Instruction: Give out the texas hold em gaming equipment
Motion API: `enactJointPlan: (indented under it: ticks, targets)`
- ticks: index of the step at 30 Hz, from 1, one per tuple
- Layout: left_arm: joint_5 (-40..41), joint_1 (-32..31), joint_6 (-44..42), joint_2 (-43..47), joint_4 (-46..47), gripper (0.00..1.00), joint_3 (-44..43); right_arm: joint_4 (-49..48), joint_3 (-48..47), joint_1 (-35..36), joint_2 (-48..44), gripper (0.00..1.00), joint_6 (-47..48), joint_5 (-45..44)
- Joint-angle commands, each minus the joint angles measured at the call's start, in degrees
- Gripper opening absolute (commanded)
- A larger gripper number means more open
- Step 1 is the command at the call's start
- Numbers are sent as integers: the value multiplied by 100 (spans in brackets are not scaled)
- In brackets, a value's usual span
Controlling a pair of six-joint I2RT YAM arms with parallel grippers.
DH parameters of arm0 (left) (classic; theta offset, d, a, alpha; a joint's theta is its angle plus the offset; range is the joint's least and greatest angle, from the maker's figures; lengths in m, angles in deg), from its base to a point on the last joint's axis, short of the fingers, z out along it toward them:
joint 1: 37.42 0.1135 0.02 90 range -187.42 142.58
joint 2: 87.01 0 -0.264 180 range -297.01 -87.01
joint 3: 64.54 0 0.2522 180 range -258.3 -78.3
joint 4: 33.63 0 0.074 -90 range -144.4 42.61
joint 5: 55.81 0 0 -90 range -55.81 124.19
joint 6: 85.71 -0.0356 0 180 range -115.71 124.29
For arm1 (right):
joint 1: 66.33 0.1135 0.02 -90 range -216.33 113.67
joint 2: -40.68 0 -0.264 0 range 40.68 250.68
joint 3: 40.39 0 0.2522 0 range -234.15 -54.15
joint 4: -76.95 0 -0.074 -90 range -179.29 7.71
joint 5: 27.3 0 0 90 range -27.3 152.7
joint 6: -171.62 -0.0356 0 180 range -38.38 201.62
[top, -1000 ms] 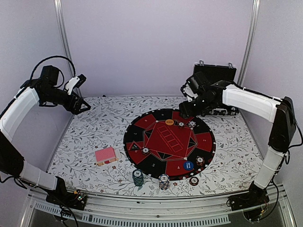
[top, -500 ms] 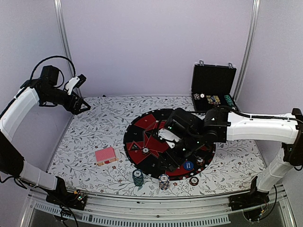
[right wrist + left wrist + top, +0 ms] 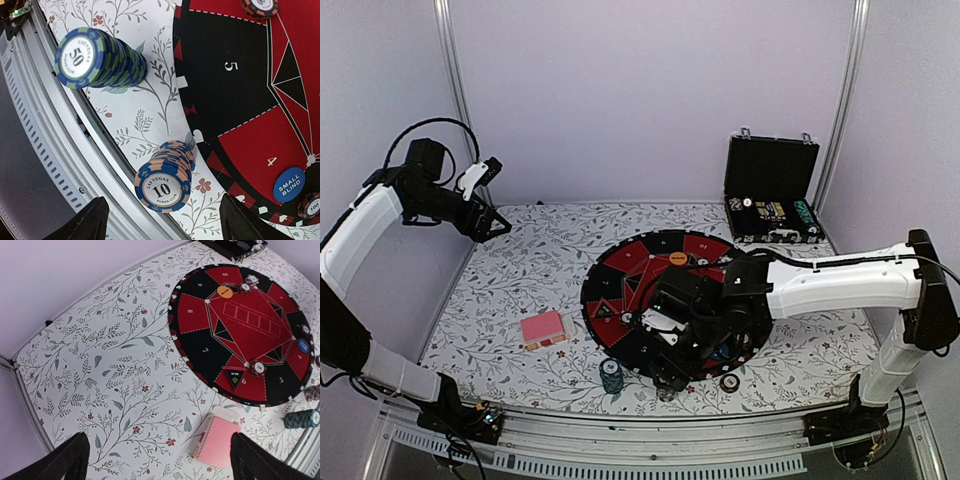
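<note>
The blue-and-peach chip stack is already lined up between the spread fingers. I will lower my right gripper around its upper chips [image 3: 667,386] [image 3: 164,187] next and close it.
My right gripper [image 3: 665,380] reaches over the mat to the table's near edge. In the right wrist view, the right gripper [image 3: 162,202] is open, with its fingers [image 3: 85,220] wide on either side of a blue-and-peach "10" chip stack [image 3: 165,182] and not touching it. A green-and-blue "50" stack [image 3: 95,60] stands beside it, and the same green stack [image 3: 611,375] shows in the top view. The pink-backed card deck [image 3: 543,329] lies left of the mat. My left gripper [image 3: 498,225] hangs open high at the far left. The deck [image 3: 217,442] lies far below the left gripper [image 3: 157,452].
The round red-and-black mat [image 3: 620,270] carries an orange disc [image 3: 678,258], a blue small-blind disc [image 3: 289,184] and single chips [image 3: 627,319]. A brown-red chip [image 3: 730,382] lies off the mat's near rim. The black case [image 3: 772,190] stands open at the back right. A metal rail [image 3: 60,150] borders the near edge.
My right arm swung from the case at the back, across the mat, down to the near edge over the "10" stack, and its jaws spread wider. The left arm stayed put.
</note>
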Motion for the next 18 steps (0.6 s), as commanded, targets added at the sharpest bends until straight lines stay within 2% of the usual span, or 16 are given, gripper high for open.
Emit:
enactJointPlan:
  ticks: [1,18]
  targets:
    - [3,-56,7,71,-113,100,-56,-15,80,42,191,79,147,-42]
    - [10,-56,6,45,-112,100,-108,-245,-38,49,748,72,396,-36]
